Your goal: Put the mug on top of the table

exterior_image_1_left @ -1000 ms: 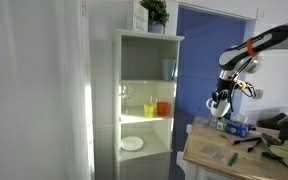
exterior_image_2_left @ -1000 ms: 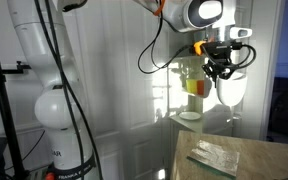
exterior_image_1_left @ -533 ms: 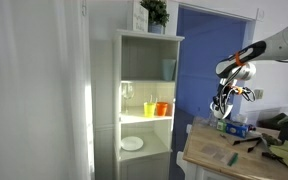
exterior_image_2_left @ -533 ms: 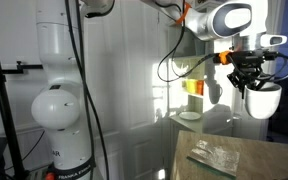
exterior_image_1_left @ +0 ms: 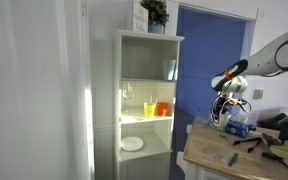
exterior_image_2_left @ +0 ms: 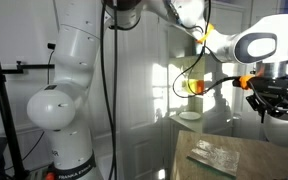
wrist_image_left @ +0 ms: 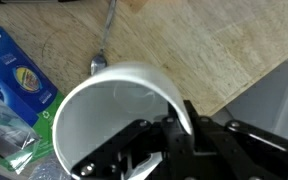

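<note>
The mug (exterior_image_2_left: 282, 126), still hanging above the table, goes down next onto the bare wood (exterior_image_2_left: 284, 163) beside the spoon below my gripper. My gripper then releases the mug's rim.
My gripper (wrist_image_left: 184, 128) is shut on the rim of the white mug (wrist_image_left: 109, 115), one finger inside and one outside. In the wrist view the mug's open mouth fills the middle, held above the light wooden table (wrist_image_left: 209, 50) near its edge. In both exterior views the mug (exterior_image_1_left: 224, 114) (exterior_image_2_left: 282, 126) hangs below the gripper (exterior_image_1_left: 227, 100) (exterior_image_2_left: 274, 98), above the far end of the table (exterior_image_1_left: 219, 152), clear of the shelf cabinet.
The tall white shelf cabinet (exterior_image_1_left: 144, 100) holds an orange cup (exterior_image_1_left: 162, 108), a yellow glass (exterior_image_1_left: 150, 107) and a white plate (exterior_image_1_left: 131, 144). A blue packet (wrist_image_left: 14, 70) and a spoon (wrist_image_left: 104, 45) lie on the table under the mug. Tools (exterior_image_1_left: 246, 142) clutter the table.
The arm has carried the mug away from the shelf cabinet and out over the table, a little lower than before. The grip on the mug is unchanged.
</note>
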Tool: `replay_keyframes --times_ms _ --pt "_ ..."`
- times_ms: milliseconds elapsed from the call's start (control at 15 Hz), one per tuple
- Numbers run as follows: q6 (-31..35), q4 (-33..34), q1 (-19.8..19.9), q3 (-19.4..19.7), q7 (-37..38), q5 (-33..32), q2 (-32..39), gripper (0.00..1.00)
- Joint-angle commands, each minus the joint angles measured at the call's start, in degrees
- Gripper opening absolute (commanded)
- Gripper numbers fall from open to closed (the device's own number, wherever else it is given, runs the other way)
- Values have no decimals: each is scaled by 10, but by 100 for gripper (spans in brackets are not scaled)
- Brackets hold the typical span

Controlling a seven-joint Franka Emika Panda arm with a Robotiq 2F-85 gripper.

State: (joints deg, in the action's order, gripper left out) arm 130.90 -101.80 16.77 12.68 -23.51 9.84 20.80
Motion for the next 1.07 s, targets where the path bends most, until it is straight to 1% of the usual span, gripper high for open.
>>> replay_keyframes --times_ms 0,133,467,733,1000 --pt "23 55 28 -31 -8 18 52 2" --pt "31 75 38 -46 -9 21 76 2" --pt "42 108 53 -67 -8 13 126 2" --pt "39 124 66 -77 -9 14 150 2" --pt "23 135 71 -81 -3 9 158 2"
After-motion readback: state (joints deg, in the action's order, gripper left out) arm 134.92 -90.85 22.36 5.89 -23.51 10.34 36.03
